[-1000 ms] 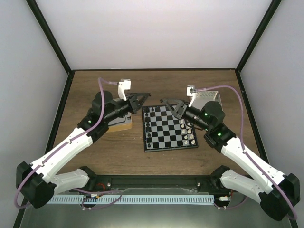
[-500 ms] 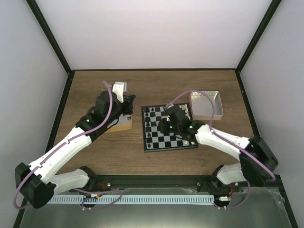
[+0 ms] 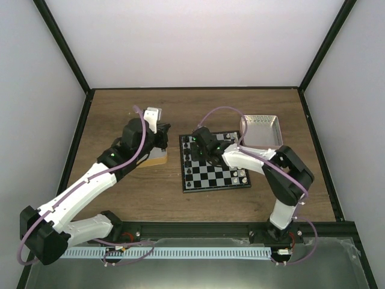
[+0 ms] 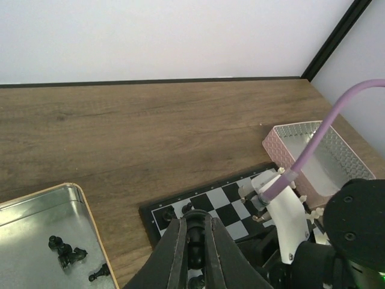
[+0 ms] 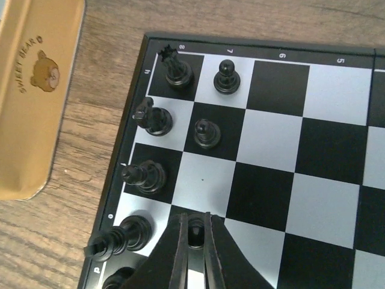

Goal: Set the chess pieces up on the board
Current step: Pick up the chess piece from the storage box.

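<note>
The right gripper needs to bring the small black piece outward and down onto the bare white square and release it there, since that spot continues the pawn row.
The board lies mid-table with black chess pieces standing along its left columns. My right gripper hangs over those columns, shut on a small black piece just above a dark square near the left edge of the board. Several set pieces stand close on its left and far side. My left gripper hovers between the gold tin and the board's far left corner. It is shut on a rounded black piece.
The gold tin holds several loose black pieces. A pink plastic basket stands at the board's far right corner. White pieces line the board's right side. The right arm's wrist crosses the board close to my left gripper.
The right arm has swung from the board's right side across to its left columns. The left gripper has drawn back slightly toward the gold tin.
</note>
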Controlling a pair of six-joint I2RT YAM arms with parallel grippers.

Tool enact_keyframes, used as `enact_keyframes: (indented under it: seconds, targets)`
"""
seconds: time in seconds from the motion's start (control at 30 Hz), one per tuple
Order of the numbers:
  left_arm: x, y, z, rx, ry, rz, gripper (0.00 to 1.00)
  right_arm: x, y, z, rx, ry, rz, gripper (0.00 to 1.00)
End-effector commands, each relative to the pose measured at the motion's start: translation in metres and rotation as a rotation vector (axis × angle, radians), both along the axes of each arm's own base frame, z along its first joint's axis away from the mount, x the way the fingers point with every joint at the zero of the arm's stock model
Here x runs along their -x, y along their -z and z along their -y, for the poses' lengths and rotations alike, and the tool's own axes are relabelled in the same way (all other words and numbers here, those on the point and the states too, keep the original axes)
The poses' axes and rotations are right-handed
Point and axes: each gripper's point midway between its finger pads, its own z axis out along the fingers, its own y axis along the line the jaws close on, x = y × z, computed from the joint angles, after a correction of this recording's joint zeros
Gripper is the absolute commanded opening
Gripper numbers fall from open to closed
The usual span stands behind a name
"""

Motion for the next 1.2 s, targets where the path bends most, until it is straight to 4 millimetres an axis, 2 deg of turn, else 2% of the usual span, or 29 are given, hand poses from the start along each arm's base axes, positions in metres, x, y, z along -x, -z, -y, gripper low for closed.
enact_keyframes:
  seconds: [0.0, 0.33, 0.7, 0.93, 1.17]
  targets:
    - [0.002, -0.004, -0.001, 0.006, 0.010, 0.029, 0.04, -0.016, -0.009, -0.011, 0.011, -0.004, 0.052, 0.01]
    - [0.003, -0.003, -0.001, 0.002, 0.014, 0.033, 0.04, -0.027, 0.007, -0.020, 0.067, -0.010, 0.023, 0.01]
    - [0.003, 0.001, 0.000, 0.002, 0.018, 0.024, 0.04, -0.027, 0.019, -0.013, 0.105, 0.018, -0.002, 0.01]
    - [0.004, 0.000, 0.002, 0.005, 0.025, 0.025, 0.04, -0.028, 0.025, -0.018, 0.116, 0.004, -0.019, 0.01]
    - [0.004, -0.001, 0.001, 0.005, 0.024, 0.023, 0.04, -0.027, 0.019, -0.014, 0.114, 0.029, -0.018, 0.01]
